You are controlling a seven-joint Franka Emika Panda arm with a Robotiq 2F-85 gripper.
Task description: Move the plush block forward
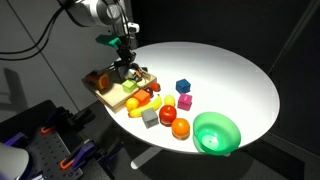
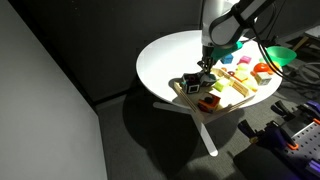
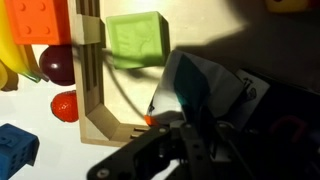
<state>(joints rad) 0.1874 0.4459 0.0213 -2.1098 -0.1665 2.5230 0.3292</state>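
The gap between tray (image 1: 105, 96) and blue cube lies past the tray's rim. Next I will lift my gripper clear of that rim, move across, go down and let go in the gap.
The plush block (image 3: 215, 85) is a soft white and grey-blue piece with an orange spot. In the wrist view it fills the space between my jaws. My gripper (image 3: 198, 132) looks shut on it. In both exterior views the gripper (image 1: 125, 70) (image 2: 203, 72) hangs low over the far part of the wooden tray (image 1: 105, 96) (image 2: 218, 101). The plush block shows below the gripper in those views. A green block (image 3: 135, 38) sits on the tray (image 3: 90, 90) beside the gripper.
The tray sits on a round white table (image 1: 230, 70). An orange brick (image 3: 40, 20), a dark red ball (image 3: 58, 62), a red piece (image 3: 65, 105) and a blue cube (image 3: 15, 150) lie beside the tray. A green bowl (image 1: 216, 132) and several toy fruits and blocks (image 1: 168, 114) sit nearby.
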